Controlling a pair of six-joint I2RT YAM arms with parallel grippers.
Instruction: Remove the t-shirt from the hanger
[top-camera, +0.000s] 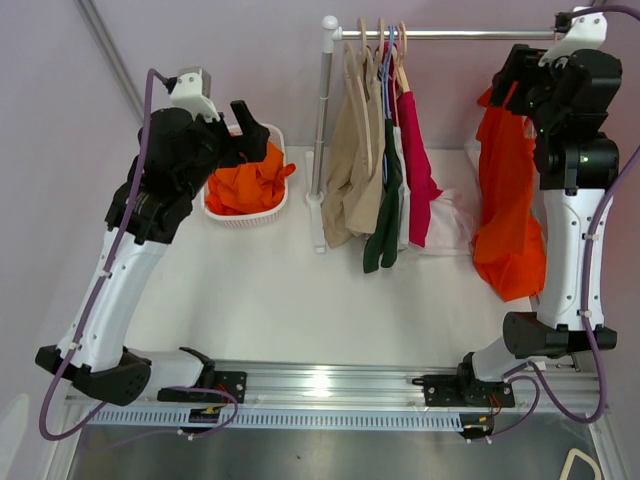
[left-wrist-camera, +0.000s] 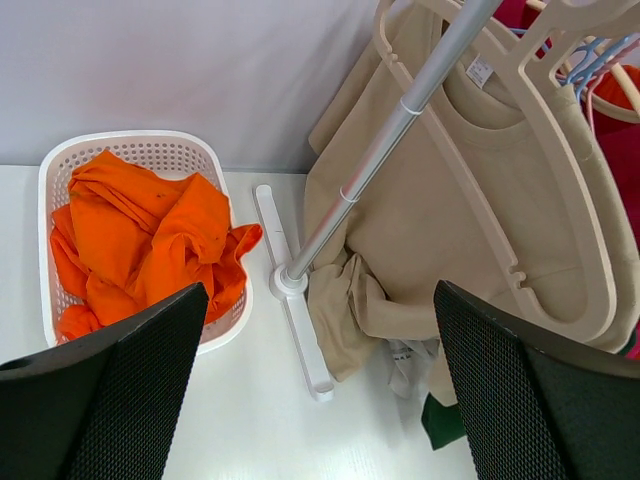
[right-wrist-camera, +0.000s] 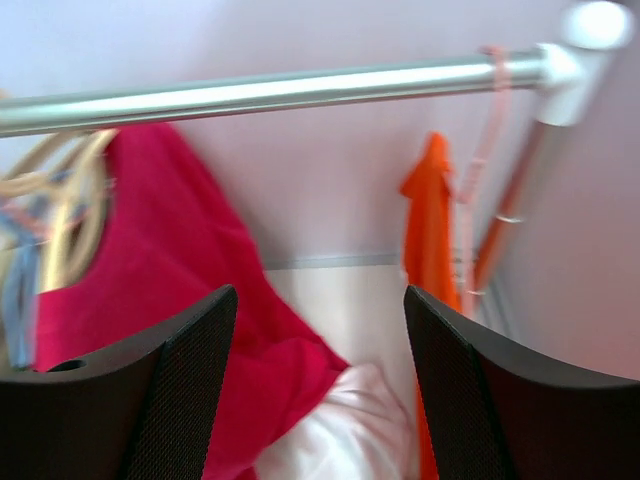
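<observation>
The right gripper moves outward and to the right in its wrist view next, where the pink hanger's hook hangs, onto its bare stem.
An orange t-shirt (top-camera: 505, 200) hangs at the right end of the rail (top-camera: 470, 35); in the right wrist view this orange t-shirt (right-wrist-camera: 432, 230) hangs on a pink hanger (right-wrist-camera: 490, 130). My right gripper (top-camera: 508, 78) is up near the rail's right end, close to that shirt. Its jaws (right-wrist-camera: 320, 400) stand open with nothing between them. Further left hang beige (top-camera: 350, 170), dark green (top-camera: 385, 220) and magenta (top-camera: 415, 170) shirts on hangers. My left gripper (top-camera: 248, 130) hovers open and empty over the basket; the left wrist view shows it (left-wrist-camera: 320, 400) facing the beige shirt (left-wrist-camera: 450, 230).
A white basket (top-camera: 275, 140) at the back left holds crumpled orange clothes (top-camera: 245, 180). The rack's upright post (top-camera: 322, 130) and foot (left-wrist-camera: 295, 310) stand just right of it. A white cloth (top-camera: 450, 220) lies on the table under the magenta shirt.
</observation>
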